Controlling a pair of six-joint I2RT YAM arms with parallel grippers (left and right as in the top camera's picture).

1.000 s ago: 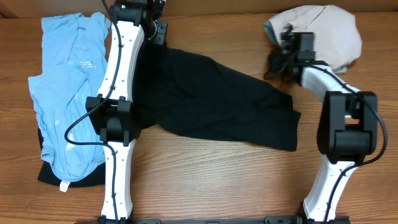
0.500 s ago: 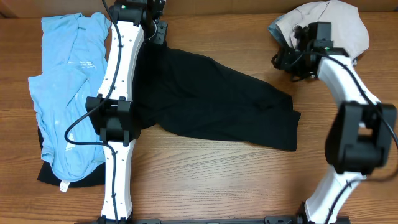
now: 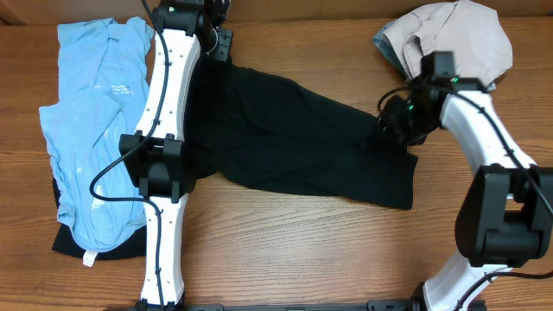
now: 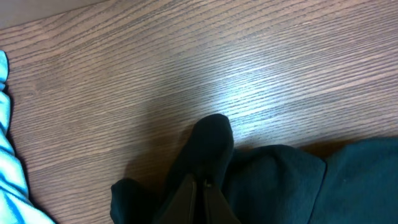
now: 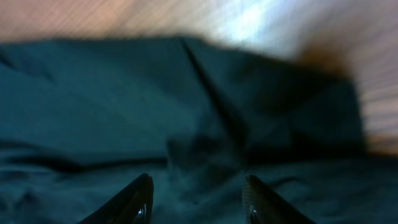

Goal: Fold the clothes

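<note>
The black shirt lies spread wide, and the black shirt's near body point(image 3: 228, 102) lies back of the raised fold. My left gripper will pull the fold back over it next and let go.
The large black shirt point(image 3: 294, 138) lies spread across the middle of the table. My left gripper point(image 3: 218, 41) is at its far left corner, shut on a fold of the black shirt point(image 4: 208, 155). My right gripper point(image 3: 390, 121) is open above the shirt's right end, its fingers point(image 5: 198, 186) spread over the dark fabric point(image 5: 155, 112). A light blue shirt point(image 3: 91, 112) lies at the left, on another black piece point(image 3: 69, 242). A beige bundle point(image 3: 458, 43) sits at the back right.
The left arm point(image 3: 164, 130) stretches from the front edge to the back over the table's left half. Bare wood table point(image 3: 294, 250) lies in front of the black shirt. The light blue shirt's edge shows in the left wrist view point(image 4: 7, 149).
My right gripper has moved from the beige bundle forward and left, down to the right end of the black shirt. The left gripper has not moved.
</note>
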